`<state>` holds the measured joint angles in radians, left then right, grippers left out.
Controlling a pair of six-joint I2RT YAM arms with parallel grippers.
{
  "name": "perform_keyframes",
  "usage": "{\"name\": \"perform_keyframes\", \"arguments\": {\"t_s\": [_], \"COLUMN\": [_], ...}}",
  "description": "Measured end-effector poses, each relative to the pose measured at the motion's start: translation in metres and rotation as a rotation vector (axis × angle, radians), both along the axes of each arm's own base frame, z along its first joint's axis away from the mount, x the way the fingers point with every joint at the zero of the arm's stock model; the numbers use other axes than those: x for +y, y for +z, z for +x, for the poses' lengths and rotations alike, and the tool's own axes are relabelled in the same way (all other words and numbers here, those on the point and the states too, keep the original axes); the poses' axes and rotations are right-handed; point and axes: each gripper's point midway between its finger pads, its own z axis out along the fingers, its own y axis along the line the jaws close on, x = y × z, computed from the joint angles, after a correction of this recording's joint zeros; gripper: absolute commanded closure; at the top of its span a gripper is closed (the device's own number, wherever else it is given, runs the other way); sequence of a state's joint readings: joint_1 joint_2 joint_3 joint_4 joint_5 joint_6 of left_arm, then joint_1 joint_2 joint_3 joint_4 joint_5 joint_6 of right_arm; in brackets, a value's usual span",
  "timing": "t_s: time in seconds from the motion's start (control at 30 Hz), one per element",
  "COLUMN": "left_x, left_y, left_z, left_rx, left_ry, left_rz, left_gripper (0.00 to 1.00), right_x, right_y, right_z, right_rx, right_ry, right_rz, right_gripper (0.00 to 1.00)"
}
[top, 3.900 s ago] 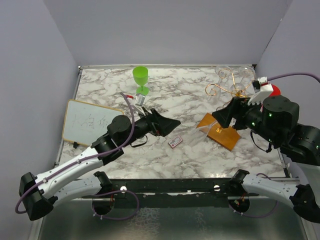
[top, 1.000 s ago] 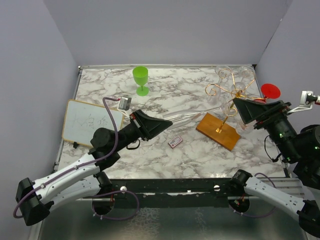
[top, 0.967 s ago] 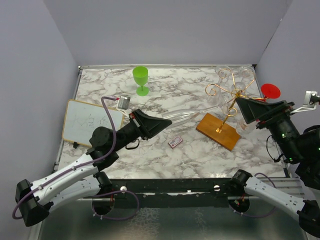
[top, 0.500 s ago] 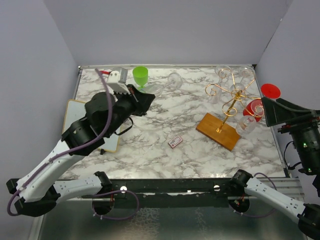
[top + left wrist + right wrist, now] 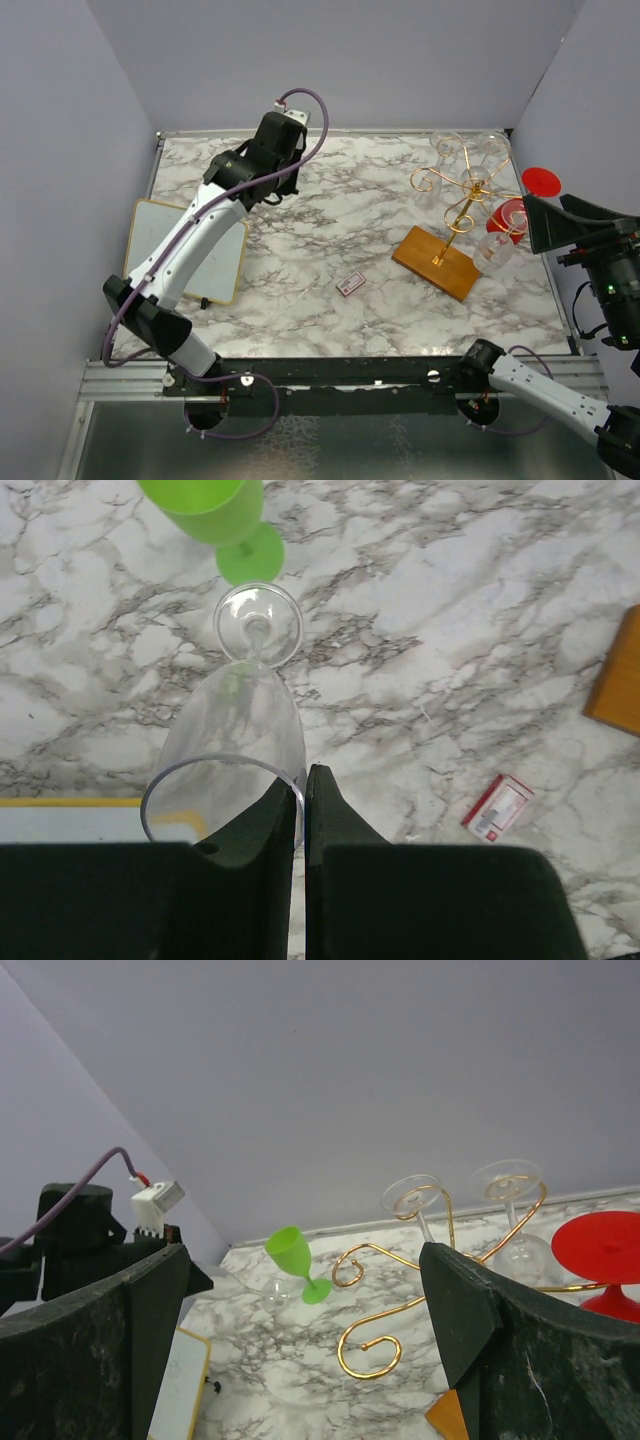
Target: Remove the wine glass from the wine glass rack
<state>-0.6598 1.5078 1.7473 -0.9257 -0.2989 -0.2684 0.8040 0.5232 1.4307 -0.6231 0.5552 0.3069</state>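
My left gripper should move down next, put the wine glass's foot [image 5: 258,623] beside the green goblet and let go of the wine glass's rim, because the clear wine glass [image 5: 238,730] is still hanging tilted over bare marble.
My left gripper [image 5: 303,775] is shut on the rim of a clear wine glass [image 5: 238,730], one finger inside the bowl and one outside. The glass's foot [image 5: 258,623] points down at the marble, just beside the foot of a green goblet [image 5: 248,555]. From above, the left gripper [image 5: 268,165] hangs over the table's back, left of centre, and hides both. The wine glass rack [image 5: 465,190], gold wire on a wooden base [image 5: 437,262], stands at the right with clear glasses [image 5: 447,147] hanging from it. My right gripper [image 5: 300,1340] is open and empty, drawn back to the right of the rack.
A red goblet [image 5: 540,182] hangs upside down from the rack at the right edge. A whiteboard [image 5: 185,250] lies at the left and a small box [image 5: 350,284] in the middle. Grey walls close in the back and sides.
My left arm swung from the table's middle to the back, left of centre, carrying the clear glass and tipping it foot-down by the green goblet. The right arm pulled back right, still open.
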Motion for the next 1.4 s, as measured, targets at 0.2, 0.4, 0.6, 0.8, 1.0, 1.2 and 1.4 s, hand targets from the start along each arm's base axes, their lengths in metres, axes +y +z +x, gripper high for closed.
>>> {"name": "perform_keyframes", "arguments": {"t_s": [0.2,0.4,0.6,0.8,1.0,1.2,1.4], "left_x": [0.009,-0.004,-0.001,0.014,0.019,0.019,0.019], "left_y": [-0.027,-0.056,-0.066,-0.075,-0.091,-0.093,-0.093], "left_z": [0.047,0.062,0.064,0.072,0.077,0.079,0.082], "left_rx": [0.105,0.194,0.241,0.281,0.332,0.338,0.336], "left_ry": [-0.001,-0.033,-0.038,-0.016,-0.014,-0.016,-0.017], "left_rz": [0.059,0.078,0.095,0.105,0.111,0.116,0.120], "left_gripper": [1.00,1.00,1.00,1.00,1.00,0.80,0.60], "right_x": [-0.001,-0.004,-0.003,-0.003,-0.003,-0.003,-0.001], "right_y": [-0.004,-0.002,-0.005,-0.008,-0.009,-0.009,-0.012], "right_z": [0.000,-0.002,-0.002,-0.001,-0.001,-0.001,0.001], "right_rx": [0.012,0.010,0.019,0.022,0.025,0.025,0.031], "right_ry": [-0.006,-0.007,-0.008,-0.010,-0.010,-0.010,-0.010], "right_rz": [-0.041,-0.045,-0.058,-0.070,-0.073,-0.073,-0.078], "right_gripper": [0.00,0.00,0.00,0.00,0.01,0.01,0.01]}}
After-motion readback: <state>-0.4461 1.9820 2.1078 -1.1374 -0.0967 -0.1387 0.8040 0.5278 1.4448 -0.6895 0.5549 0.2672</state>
